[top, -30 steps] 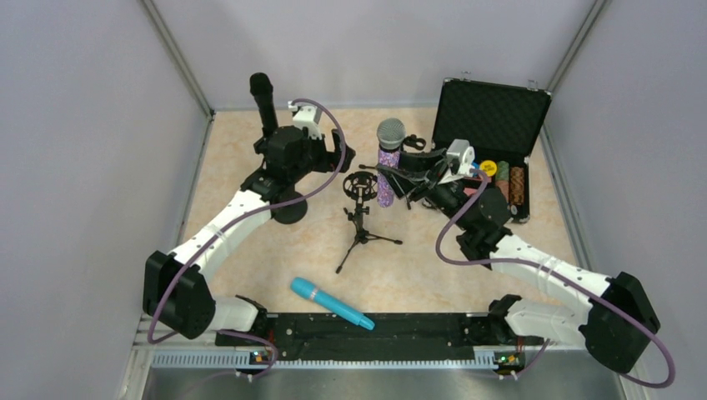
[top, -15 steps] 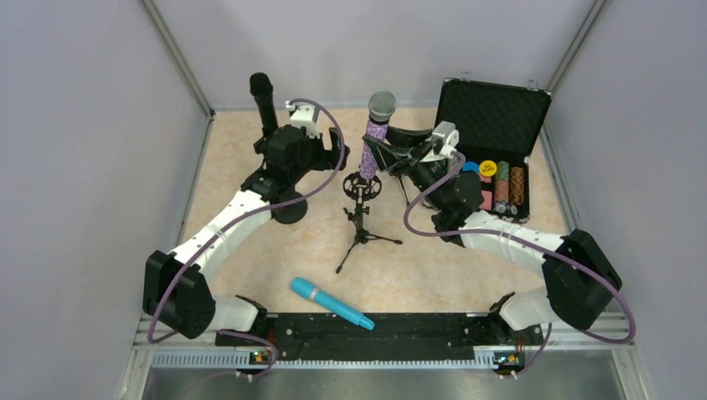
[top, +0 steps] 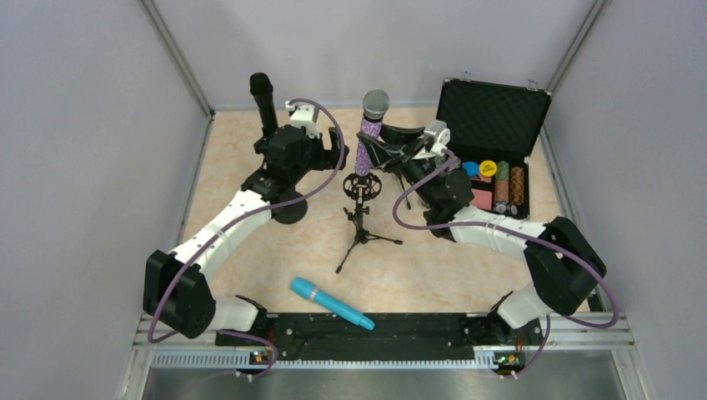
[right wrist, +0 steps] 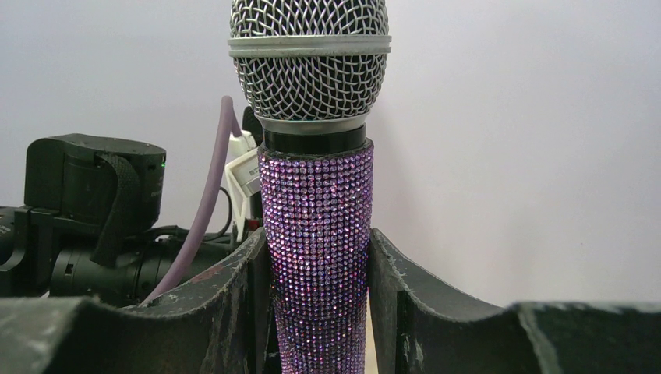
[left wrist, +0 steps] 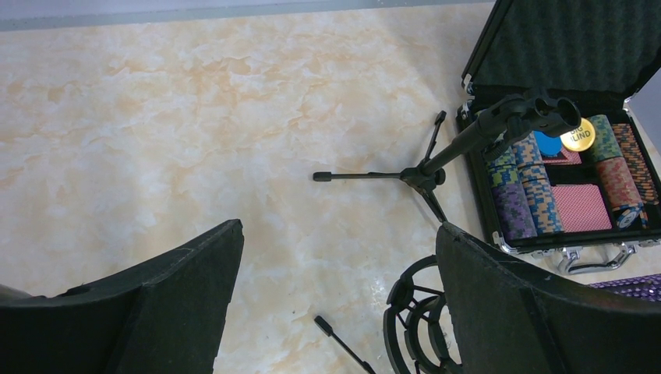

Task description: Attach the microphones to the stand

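Note:
My right gripper will next lower the purple glitter microphone into the ring mount [top: 362, 185] of the small tripod stand and let go, since its lower end points there.
My right gripper [top: 374, 148] is shut on the purple glitter microphone [top: 365, 143], which it holds upright with the silver grille on top. In the right wrist view the fingers [right wrist: 234, 304] press both sides of its body [right wrist: 316, 226]. Its lower end sits at the ring mount [top: 362, 185] of the small tripod stand [top: 360, 235]. The black microphone [top: 263, 98] stands upright at the back left, behind my left arm. My left gripper [top: 335, 155] is open and empty beside the ring mount [left wrist: 411, 327]. The cyan microphone [top: 331, 303] lies flat near the front.
A second tripod stand with a clip [left wrist: 510, 121] stands behind my right gripper. An open black case [top: 493, 125] with poker chips is at the back right. A round black base [top: 289, 213] sits under my left arm. Walls enclose three sides.
My right gripper has carried the purple microphone left and up, from beside the tripod stand to just over its ring mount. The left arm has not moved.

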Robot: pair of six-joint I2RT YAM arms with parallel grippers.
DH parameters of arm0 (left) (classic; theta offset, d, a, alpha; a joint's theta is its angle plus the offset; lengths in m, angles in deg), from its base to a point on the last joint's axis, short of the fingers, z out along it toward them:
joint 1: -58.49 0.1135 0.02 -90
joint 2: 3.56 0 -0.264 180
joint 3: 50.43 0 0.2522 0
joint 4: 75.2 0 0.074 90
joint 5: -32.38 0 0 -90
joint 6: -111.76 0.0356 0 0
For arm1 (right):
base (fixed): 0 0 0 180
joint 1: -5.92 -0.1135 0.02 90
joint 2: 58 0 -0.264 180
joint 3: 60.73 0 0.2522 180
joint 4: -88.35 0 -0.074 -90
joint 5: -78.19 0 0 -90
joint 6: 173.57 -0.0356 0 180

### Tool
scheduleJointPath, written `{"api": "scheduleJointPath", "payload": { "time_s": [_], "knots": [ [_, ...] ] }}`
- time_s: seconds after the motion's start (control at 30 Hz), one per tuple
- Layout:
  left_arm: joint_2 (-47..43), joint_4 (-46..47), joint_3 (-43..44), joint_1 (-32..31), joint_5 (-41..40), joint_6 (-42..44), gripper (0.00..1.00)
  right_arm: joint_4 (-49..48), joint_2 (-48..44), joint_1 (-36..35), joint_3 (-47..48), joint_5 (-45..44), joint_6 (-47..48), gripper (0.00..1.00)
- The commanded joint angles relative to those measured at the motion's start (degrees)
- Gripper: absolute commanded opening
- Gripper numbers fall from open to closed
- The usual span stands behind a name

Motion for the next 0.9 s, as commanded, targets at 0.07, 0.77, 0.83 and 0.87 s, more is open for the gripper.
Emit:
{"api": "scheduleJointPath", "payload": {
  "time_s": [0.07,0.77,0.83,0.87],
  "knots": [
    [0.6,2.1,0.3,0.2,-0.6,1.0,0.97,-7.7,1.7,0.8,1.7,0.4,-0.6,0.0],
    [1.3,2.1,0.4,0.1,0.9,0.2,0.96,-9.9,4.7,2.0,-2.1,0.5,-3.6,0.0],
    [1.4,2.1,0.3,0.1,0.8,0.1,0.96,-9.5,4.7,2.0,-2.2,0.7,-3.7,0.0],
    [1.4,2.2,0.4,0.2,0.9,0.2,0.96,-9.5,4.8,2.0,-2.3,0.9,-3.8,0.0]
  ]
}}
